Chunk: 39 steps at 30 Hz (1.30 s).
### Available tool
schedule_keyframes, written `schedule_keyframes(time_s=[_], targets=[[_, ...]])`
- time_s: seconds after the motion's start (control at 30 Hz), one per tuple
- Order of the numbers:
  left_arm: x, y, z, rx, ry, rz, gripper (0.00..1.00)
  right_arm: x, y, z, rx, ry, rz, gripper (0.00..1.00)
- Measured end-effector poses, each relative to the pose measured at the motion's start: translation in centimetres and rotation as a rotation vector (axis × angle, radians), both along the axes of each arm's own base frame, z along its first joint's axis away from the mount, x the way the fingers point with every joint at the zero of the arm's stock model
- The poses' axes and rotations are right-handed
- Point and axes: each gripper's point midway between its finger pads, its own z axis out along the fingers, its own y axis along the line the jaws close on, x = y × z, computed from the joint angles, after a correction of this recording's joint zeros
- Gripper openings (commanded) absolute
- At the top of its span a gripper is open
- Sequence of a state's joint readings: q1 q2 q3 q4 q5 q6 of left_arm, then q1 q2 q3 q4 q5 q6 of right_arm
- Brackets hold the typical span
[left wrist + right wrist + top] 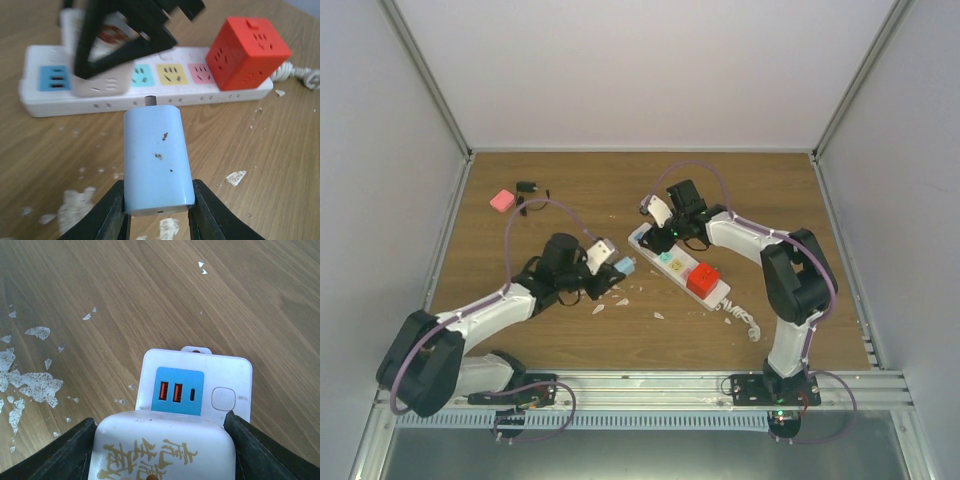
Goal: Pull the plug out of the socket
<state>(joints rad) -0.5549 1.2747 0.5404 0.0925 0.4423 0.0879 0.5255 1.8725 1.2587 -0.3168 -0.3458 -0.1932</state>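
I need to move my left gripper to the left in the top view next and down onto bare wood near the pink cube, and let go of the light-blue plug there, as the plug's prong is free.
The socket, a long white power strip (pixel 672 262), lies on the wooden table; it also shows in the left wrist view (pixel 150 100) and right wrist view (pixel 227 372). A red cube plug (pixel 703 279) sits in its right part (pixel 247 52). My left gripper (pixel 157 197) is shut on a light-blue plug (pixel 157 160), held just in front of the strip with its prong bare and free. In the top view that plug (pixel 625 266) is left of the strip. My right gripper (pixel 160 440) is shut on a white plug with gold characters (pixel 160 452) seated near the strip's left end (pixel 658 228).
A pink cube (pixel 502 200) and a small black item (pixel 527 187) lie at the back left. The strip's coiled white cord (pixel 745 320) trails at its right end. White flakes (pixel 30 385) are scattered on the wood. Walls enclose the table.
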Motion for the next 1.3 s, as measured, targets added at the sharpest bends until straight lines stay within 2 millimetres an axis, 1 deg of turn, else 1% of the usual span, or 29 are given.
schedule_keyframes(time_s=[0.13,0.27,0.4,0.5,0.53,0.57,0.77,0.97,1.1,1.17,1.3], targets=[[1.0,2.7,2.7,-0.046,-0.015,0.051,0.2,-0.1,-0.4,-0.3,-0.01,0.0,0.01,0.79],[2.1,5.2,4.5,-0.083,-0.007,0.106,0.2,-0.5,-1.1,-0.9,-0.034,0.019,0.017,0.87],[2.4,7.9,4.3,-0.101,0.051,0.17,0.2,-0.5,-1.3,-0.9,-0.044,0.019,0.028,0.94],[2.6,9.7,3.9,-0.112,0.097,0.223,0.2,-0.5,-1.3,-0.7,-0.046,0.013,0.037,0.97],[2.5,10.0,3.8,-0.113,0.117,0.23,0.21,-0.5,-1.3,-0.7,-0.045,0.013,0.04,0.98],[2.8,10.7,3.9,-0.116,0.121,0.253,0.21,-0.5,-1.2,-0.6,-0.044,0.011,0.045,0.99],[4.2,13.5,4.7,-0.156,0.171,0.325,0.23,-0.4,-0.9,0.1,-0.035,-0.003,0.07,1.0],[6.9,17.2,4.7,-0.2,0.259,0.392,0.24,0.1,-0.6,1.9,-0.025,-0.046,0.091,1.0],[9.3,21.0,4.7,-0.241,0.3,0.462,0.24,0.4,-0.8,3.7,-0.015,-0.083,0.097,0.99],[10.3,22.9,4.6,-0.253,0.307,0.498,0.24,0.6,-1.1,4.3,-0.01,-0.096,0.095,1.0],[12.3,26.1,4.1,-0.255,0.319,0.548,0.24,1.1,-2.1,4.9,-0.008,-0.101,0.077,1.0]])
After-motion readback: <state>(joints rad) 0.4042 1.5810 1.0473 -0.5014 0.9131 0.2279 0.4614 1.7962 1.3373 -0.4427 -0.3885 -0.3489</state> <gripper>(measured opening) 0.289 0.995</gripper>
